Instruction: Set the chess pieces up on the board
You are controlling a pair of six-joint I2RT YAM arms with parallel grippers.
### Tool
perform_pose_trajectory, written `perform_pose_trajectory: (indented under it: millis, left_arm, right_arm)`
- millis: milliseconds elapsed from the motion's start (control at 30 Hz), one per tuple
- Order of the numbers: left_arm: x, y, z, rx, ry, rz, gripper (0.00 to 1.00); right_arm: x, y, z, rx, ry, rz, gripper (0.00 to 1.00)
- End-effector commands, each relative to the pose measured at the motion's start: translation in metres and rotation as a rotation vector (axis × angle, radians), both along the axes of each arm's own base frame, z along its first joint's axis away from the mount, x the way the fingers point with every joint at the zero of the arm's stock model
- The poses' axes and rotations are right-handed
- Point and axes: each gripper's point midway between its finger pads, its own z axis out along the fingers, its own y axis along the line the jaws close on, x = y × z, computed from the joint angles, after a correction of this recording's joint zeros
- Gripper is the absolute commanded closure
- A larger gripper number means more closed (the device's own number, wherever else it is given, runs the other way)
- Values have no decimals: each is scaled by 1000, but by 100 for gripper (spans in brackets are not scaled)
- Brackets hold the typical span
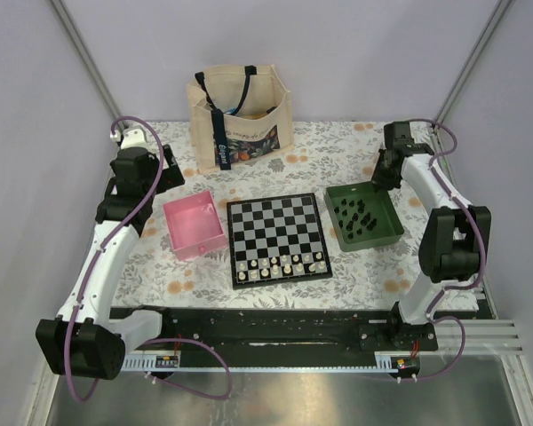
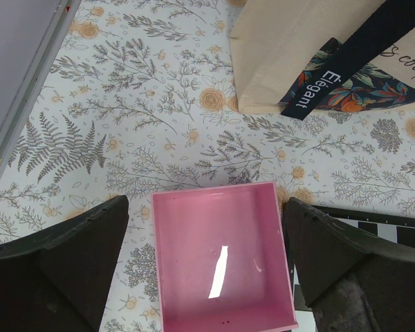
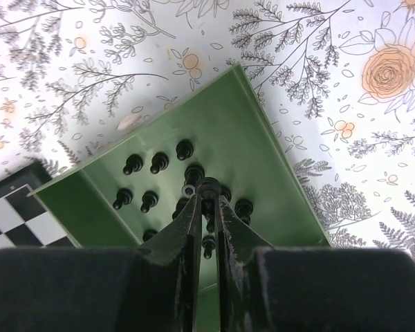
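Observation:
I will next move my right gripper to the left in the top view, then down onto the second-farthest row's tray-side square (image 1: 309,210). I will let go of the black piece there because that row is empty.
Several tiny black chess pieces (image 1: 360,213) lie in the green tray (image 1: 386,232) right of the board (image 1: 275,222). In the right wrist view they are scattered over the tray floor (image 3: 142,166). My right gripper (image 3: 209,197) hangs over the tray (image 3: 263,145), its fingers pressed on one black piece (image 3: 209,187) at their tips. In the top view it is above the tray's far edge (image 1: 384,173). My left gripper (image 2: 204,221) is wide open and empty above the pink tray (image 2: 221,263), also seen in the top view (image 1: 164,173). No black pieces stand on the board.
White pieces (image 1: 280,264) stand on the board's two near rows. The empty pink tray (image 1: 195,228) sits left of the board. A beige tote bag (image 1: 240,120) stands at the back. The board's corner shows in both wrist views (image 2: 401,232) (image 3: 14,207).

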Motion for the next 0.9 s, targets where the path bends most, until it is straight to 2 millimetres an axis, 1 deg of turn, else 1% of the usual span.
perform_pose_trajectory:
  millis: [0,133,200,267,333,433,533,633,733,867]
  left_arm:
    - [3,-1,15,-3,-51,-13,1]
    - [1,0,15,-1,-50,-7,1]
    - [1,-1,15,-3,-51,-11,1]
    - [1,0,17,-5,-55,-11,1]
    - [1,-1,17,-4,-55,-11,1]
    - [0,0,16,-3,-54,-10,1]
    - [0,0,16,-1,-53,-6,1]
    - [-1,1,17,2,-54,-3,1]
    - [-1,2,18,4,-57,0,1]
    - [-1,1,16,2,-53,-2,1]
  right_arm:
    - [2,3,57,36,-132,3,100]
    - [1,14,88,75,-200,41,100]
    - [0,27,96,96,-207,73,100]
    - [-1,45,98,103,-200,118,100]
    - [-1,70,101,108,-196,177,100]
    - [-3,109,99,119,-184,260,100]
    - [-5,144,86,135,-152,328,100]
    - [-10,175,74,162,-117,387,100]
    - [-14,189,57,160,-82,412,100]
    - [-19,204,30,163,-23,451,100]
